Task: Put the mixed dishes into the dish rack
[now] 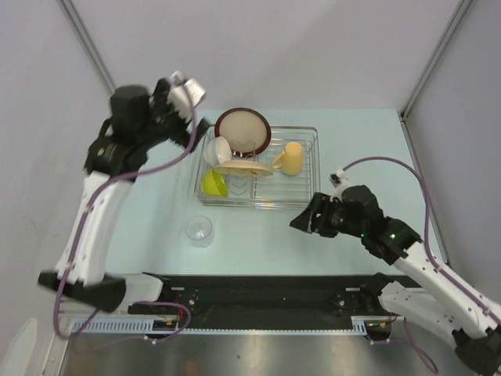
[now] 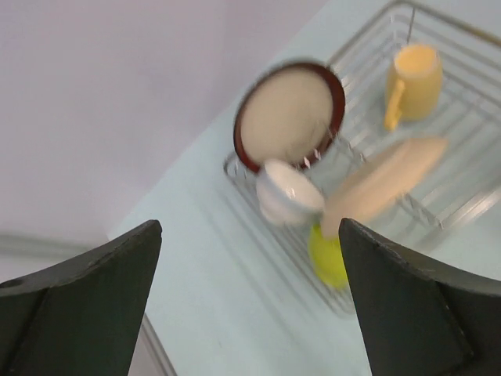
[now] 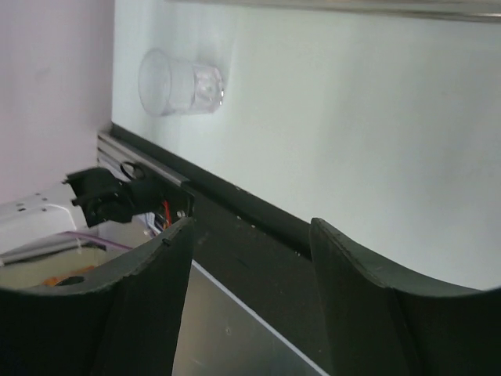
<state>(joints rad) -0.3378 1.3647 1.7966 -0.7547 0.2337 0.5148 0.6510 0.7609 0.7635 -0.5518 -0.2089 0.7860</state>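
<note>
I should move my left gripper back and down onto the rim of the small clear glass (image 1: 200, 230), because only that glass is still standing on the tabletop outside the rack (image 1: 301, 178).
The silver wire dish rack (image 1: 301, 178) holds the dark-red-rimmed beige plate (image 1: 243, 131) upright, the white bowl (image 1: 217, 150), the lime-green bowl (image 1: 214, 183), the cream plate (image 1: 243, 168) lying tilted, and the tan-yellow mug (image 1: 289, 158). The small clear glass (image 1: 200, 230) stands on the table in front of the rack's left end. My left gripper (image 1: 200, 130) is open and empty, raised just left of the rack's back corner. My right gripper (image 1: 300, 222) is open and empty, low over the table right of the glass, which shows in the right wrist view (image 3: 180, 83).
The dishes also show blurred in the left wrist view, with the rack (image 2: 462, 196) at right. A dark rail (image 1: 258, 286) with the arm bases runs along the near table edge. Grey walls close in on the left, back and right.
</note>
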